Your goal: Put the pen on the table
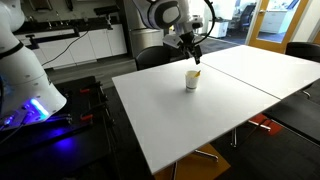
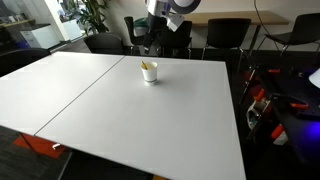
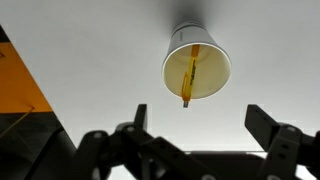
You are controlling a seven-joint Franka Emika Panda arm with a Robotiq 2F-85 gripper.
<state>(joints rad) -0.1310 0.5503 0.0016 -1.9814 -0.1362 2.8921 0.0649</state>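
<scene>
I need to lower my open gripper next onto the pen's top end (image 1: 198, 69) (image 3: 186, 100) below it and close it there, because that end sticks out over the cup's rim.
The pen (image 3: 190, 76) is a thin yellowish-tan stick leaning inside a small white cup (image 3: 212, 58), its top end sticking over the rim. The cup stands on the white table (image 1: 200, 120) and shows in both exterior views (image 1: 191, 80) (image 2: 150, 72), with the pen tip just visible (image 1: 196, 72) (image 2: 146, 66). My gripper (image 3: 200, 122) is open and empty, hovering just above the cup. In an exterior view it (image 1: 193, 47) hangs above the cup. In the exterior view from the opposite side (image 2: 170, 25) the gripper and the arm's wrist end show above the cup.
A second white tabletop (image 1: 265, 65) adjoins this one along a seam. Dark chairs (image 2: 225, 35) stand along the far edge. An orange floor patch (image 3: 18, 85) shows past the table edge. A lit robot base (image 1: 25, 90) stands beside the table.
</scene>
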